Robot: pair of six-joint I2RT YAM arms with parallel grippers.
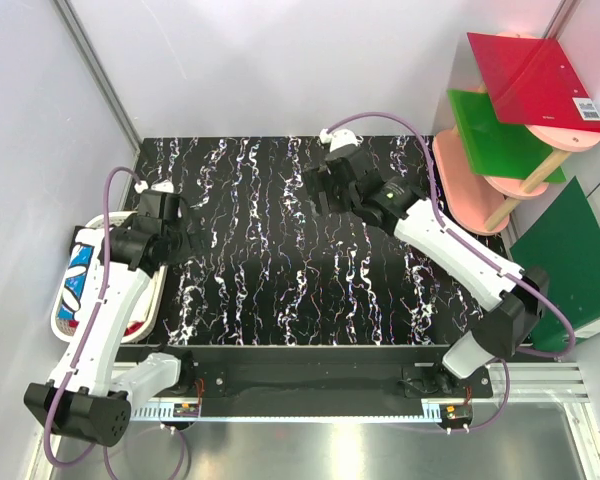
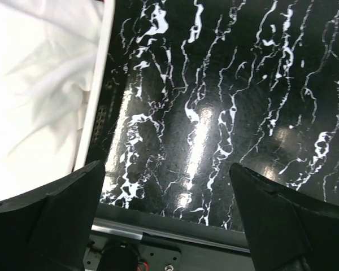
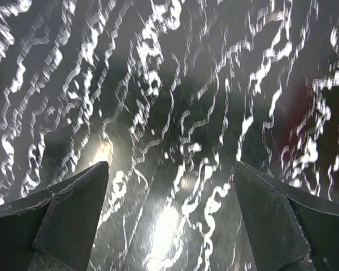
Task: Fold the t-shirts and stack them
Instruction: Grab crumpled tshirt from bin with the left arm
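Observation:
My left gripper crosses the basket's rim next and moves down onto the folds of the cream-white tee [image 1: 143,283] [image 2: 34,84], below and to its left in the top view.
The t-shirts lie bunched in a white basket [image 1: 56,322] at the table's left edge. A blue-and-white one [image 1: 77,272] and a bit of red one [image 1: 132,327] show there. In the left wrist view a cream-white tee [image 2: 34,84] fills the basket inside its rim [image 2: 99,73]. My left gripper [image 1: 183,243] hangs open and empty over the black marbled table just right of the basket; it also shows in the left wrist view [image 2: 166,166]. My right gripper [image 1: 320,190] is open and empty over the far middle of the table, as the right wrist view [image 3: 172,164] shows too.
A pink tiered stand [image 1: 470,190] at the back right carries a stiff red board [image 1: 535,80] and a green board [image 1: 495,135]. A dark green board [image 1: 570,260] leans at the right edge. White walls close in the left and back.

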